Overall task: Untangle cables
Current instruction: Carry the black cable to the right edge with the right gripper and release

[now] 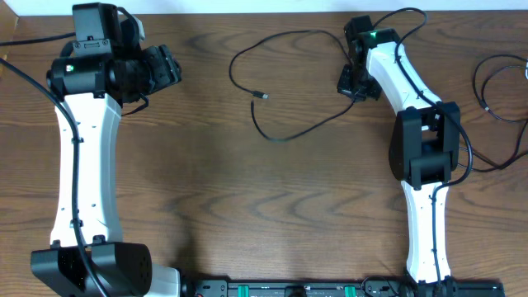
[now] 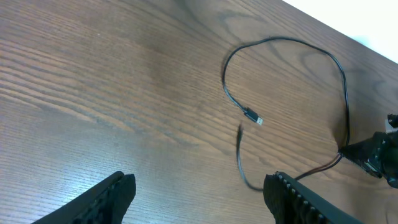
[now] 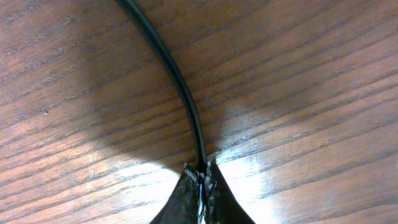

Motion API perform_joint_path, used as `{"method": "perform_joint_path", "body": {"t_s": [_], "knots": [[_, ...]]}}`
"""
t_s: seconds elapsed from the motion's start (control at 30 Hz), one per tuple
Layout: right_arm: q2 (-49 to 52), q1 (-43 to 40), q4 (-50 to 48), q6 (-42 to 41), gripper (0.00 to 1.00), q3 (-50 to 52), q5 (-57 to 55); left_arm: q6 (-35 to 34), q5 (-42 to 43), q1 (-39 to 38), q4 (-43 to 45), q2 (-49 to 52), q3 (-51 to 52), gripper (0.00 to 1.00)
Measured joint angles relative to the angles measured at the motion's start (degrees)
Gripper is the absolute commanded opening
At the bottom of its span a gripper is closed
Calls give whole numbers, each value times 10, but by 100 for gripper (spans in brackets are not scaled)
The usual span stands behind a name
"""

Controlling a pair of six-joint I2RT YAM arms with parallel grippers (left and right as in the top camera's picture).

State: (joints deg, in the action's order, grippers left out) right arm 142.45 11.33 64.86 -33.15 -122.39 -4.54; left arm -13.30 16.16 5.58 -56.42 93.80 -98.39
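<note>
The robot's right gripper needs to raise the cable and swing toward the other black cord, to the right in the overhead view, because both cable ends lie free.
A thin black cable [image 1: 276,139] lies in loose loops on the wooden table at top centre, and its small plug end [image 1: 262,96] rests free on the wood. My right gripper [image 1: 353,85] is shut on this cable at the loop's right side. The right wrist view shows the cable [image 3: 168,62] running into the closed jaws [image 3: 202,177]. My left gripper [image 1: 169,66] is open and empty at the upper left, well apart from the cable. In the left wrist view the cable loop [image 2: 283,42] and plug [image 2: 252,116] lie ahead of the open fingers [image 2: 202,193]. No white cable is in view.
Another thin black cord [image 1: 495,82] loops at the table's far right edge, beyond the right arm [image 1: 421,140]. The table's back edge runs just above the cable loop. The right gripper shows at the right edge of the left wrist view [image 2: 379,155].
</note>
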Motion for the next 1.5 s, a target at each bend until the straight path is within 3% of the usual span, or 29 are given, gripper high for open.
{"method": "perform_joint_path", "body": {"t_s": [0.17, 0.33, 0.53, 0.73, 0.9, 1.5], "knots": [[-1, -8, 3, 43, 1, -2, 11, 0, 0, 0, 0, 0, 0, 71], [-16, -39, 15, 146, 1, -19, 59, 0, 0, 0, 0, 0, 0, 71], [-140, -78, 20, 221, 1, -63, 91, 0, 0, 0, 0, 0, 0, 71], [-293, -118, -37, 238, 1, -89, 101, 0, 0, 0, 0, 0, 0, 71], [-380, -209, -93, 238, 1, -100, 94, 0, 0, 0, 0, 0, 0, 71], [-392, -429, -96, 251, 1, -175, 47, 0, 0, 0, 1, 0, 0, 71]]}}
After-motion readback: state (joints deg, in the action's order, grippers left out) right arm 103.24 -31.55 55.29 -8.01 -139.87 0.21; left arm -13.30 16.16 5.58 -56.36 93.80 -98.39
